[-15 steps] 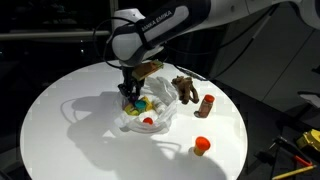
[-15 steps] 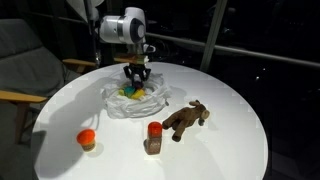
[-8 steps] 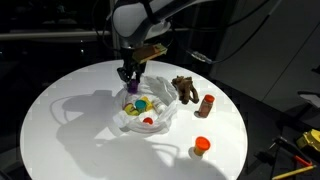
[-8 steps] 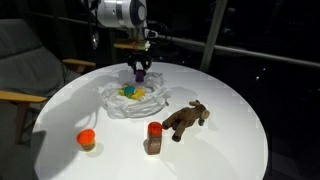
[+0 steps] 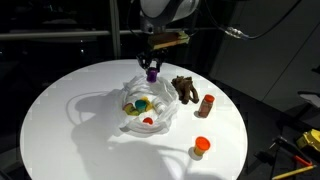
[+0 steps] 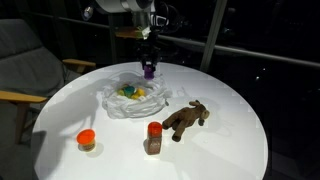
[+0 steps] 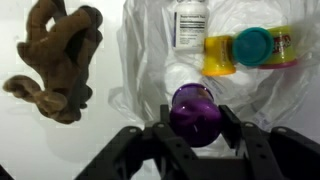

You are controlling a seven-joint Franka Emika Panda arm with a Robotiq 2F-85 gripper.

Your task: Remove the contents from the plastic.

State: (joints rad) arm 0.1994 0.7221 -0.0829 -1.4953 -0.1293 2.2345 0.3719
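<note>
I should next carry the purple object in my gripper toward the red-capped bottle and down to let go of it there, because the bare tabletop beside the bag is empty.
A clear crumpled plastic bag (image 5: pixel 145 108) lies open on the round white table (image 5: pixel 60 120) and also shows in the other exterior view (image 6: pixel 130 97). It holds a yellow and green container (image 7: pixel 250 48), a white bottle (image 7: pixel 190 22) and a small red item (image 5: pixel 147 121). My gripper (image 7: pixel 196 118) is shut on a purple rounded object (image 7: pixel 194 108). It holds the object in the air above the bag's far edge, seen in both exterior views (image 5: pixel 152 72) (image 6: pixel 148 68).
A brown plush animal (image 5: pixel 184 88) (image 6: pixel 184 119) (image 7: pixel 58 60) lies beside the bag. A red-capped brown bottle (image 5: pixel 207 104) (image 6: pixel 154 137) stands near it. A small orange-lidded jar (image 5: pixel 202 146) (image 6: pixel 87 139) sits closer to the table's front edge.
My gripper has lifted out of the bag with the purple object and moved up and toward the plush animal's side.
</note>
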